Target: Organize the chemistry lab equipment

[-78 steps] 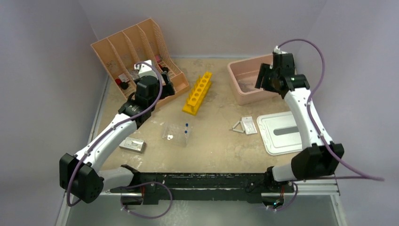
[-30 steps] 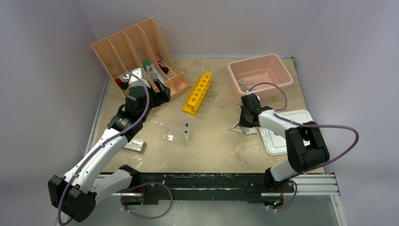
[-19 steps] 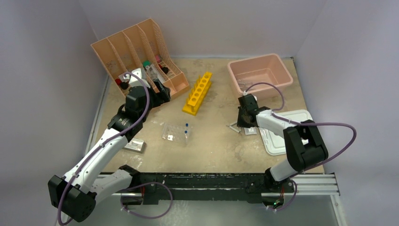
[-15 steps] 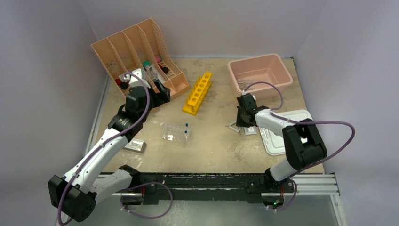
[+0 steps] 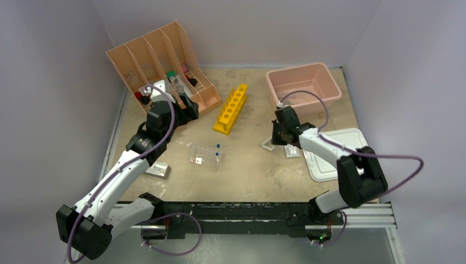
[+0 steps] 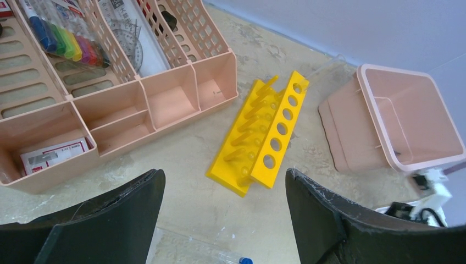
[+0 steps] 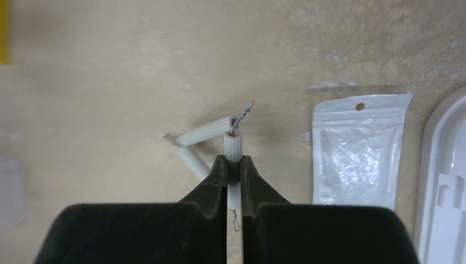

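I should lift my right gripper outward over the tub's rim, then lower it into the pink tub (image 5: 305,99) and let go of the wire triangle (image 5: 267,144), because the tub stands outward of my gripper.
My right gripper (image 7: 234,162) is shut on one white ribbed arm of the wire triangle (image 7: 233,144); its other arms angle off to the left, with a twisted wire end above. From above, that gripper (image 5: 279,135) sits mid-table, the triangle (image 5: 267,144) at its left. The white packet (image 7: 356,159) lies flat just to the right. My left gripper (image 6: 224,179) hangs open over bare table near the organizer, holding nothing. A clear bag with blue-tipped pipettes (image 5: 207,154) lies mid-table. A small white box (image 5: 154,169) rests near the left arm.
A yellow tube rack (image 5: 231,108) lies between the two arms. The peach slotted organizer (image 5: 159,60) stands at the back left, holding small items. At the back right stands the pink tub (image 5: 303,88), its white lid (image 5: 329,154) flat beside my right arm.
My right gripper has closed on the wire triangle and shifted a little left and back, dragging the triangle away from the packet. The left arm has stayed still over the last second.
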### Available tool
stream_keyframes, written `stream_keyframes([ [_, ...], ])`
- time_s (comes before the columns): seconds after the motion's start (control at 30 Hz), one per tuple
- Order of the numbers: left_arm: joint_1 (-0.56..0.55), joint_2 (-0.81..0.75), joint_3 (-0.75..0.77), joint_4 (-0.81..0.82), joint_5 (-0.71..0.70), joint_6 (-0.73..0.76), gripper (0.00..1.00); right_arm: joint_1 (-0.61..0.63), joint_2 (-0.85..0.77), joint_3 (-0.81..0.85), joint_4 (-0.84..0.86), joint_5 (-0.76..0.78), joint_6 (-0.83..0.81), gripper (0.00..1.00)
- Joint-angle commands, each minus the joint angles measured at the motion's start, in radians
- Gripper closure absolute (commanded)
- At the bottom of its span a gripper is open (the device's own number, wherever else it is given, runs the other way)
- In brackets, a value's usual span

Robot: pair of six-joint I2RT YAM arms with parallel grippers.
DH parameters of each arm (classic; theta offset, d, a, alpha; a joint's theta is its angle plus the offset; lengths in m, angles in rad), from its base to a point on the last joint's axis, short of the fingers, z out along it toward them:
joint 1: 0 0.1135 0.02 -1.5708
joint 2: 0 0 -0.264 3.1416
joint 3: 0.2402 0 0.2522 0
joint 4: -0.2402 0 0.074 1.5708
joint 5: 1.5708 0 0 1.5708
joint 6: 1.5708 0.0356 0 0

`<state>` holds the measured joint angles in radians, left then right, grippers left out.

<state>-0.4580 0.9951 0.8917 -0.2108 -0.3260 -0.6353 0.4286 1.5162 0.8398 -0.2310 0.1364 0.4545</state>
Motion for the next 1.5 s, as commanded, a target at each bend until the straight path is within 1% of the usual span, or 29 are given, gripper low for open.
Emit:
stream_keyframes([
  [0.0,0.009,-0.021,0.004,0.024,-0.016,0.005,0.2,0.006,-0.195,0.084,0.073,-0.083,-0.027,1.0],
  [0.07,0.009,-0.021,0.004,0.023,-0.016,0.003,0.2,0.007,-0.262,0.102,0.095,-0.107,-0.012,1.0],
  [0.17,0.009,-0.021,0.004,0.021,-0.015,0.003,0.2,0.003,-0.312,0.177,0.068,-0.046,-0.039,1.0],
  [0.37,0.009,-0.009,0.004,0.022,-0.021,0.002,0.2,-0.014,-0.284,0.382,-0.008,0.125,-0.123,1.0],
  [0.47,0.009,0.004,0.012,0.025,-0.022,0.003,0.2,-0.072,-0.247,0.456,-0.006,0.125,-0.142,1.0],
  [0.6,0.009,0.021,0.032,0.023,-0.033,0.011,0.2,-0.194,-0.177,0.537,-0.001,0.067,-0.147,1.0],
  [0.7,0.009,0.031,0.046,0.021,-0.048,0.019,0.2,-0.268,-0.095,0.605,-0.036,0.066,-0.163,1.0],
  [0.93,0.009,0.087,0.091,0.041,-0.078,0.049,0.2,-0.359,0.117,0.736,-0.145,0.12,-0.16,1.0],
  [1.17,0.009,0.207,0.165,0.087,-0.05,0.075,0.2,-0.399,0.315,0.864,-0.289,0.162,-0.118,1.0],
  [1.33,0.009,0.272,0.193,0.106,-0.032,0.084,0.2,-0.412,0.394,0.883,-0.301,0.204,-0.124,1.0],
  [1.47,0.009,0.309,0.215,0.11,-0.024,0.1,0.2,-0.426,0.45,0.888,-0.278,0.205,-0.146,1.0],
])
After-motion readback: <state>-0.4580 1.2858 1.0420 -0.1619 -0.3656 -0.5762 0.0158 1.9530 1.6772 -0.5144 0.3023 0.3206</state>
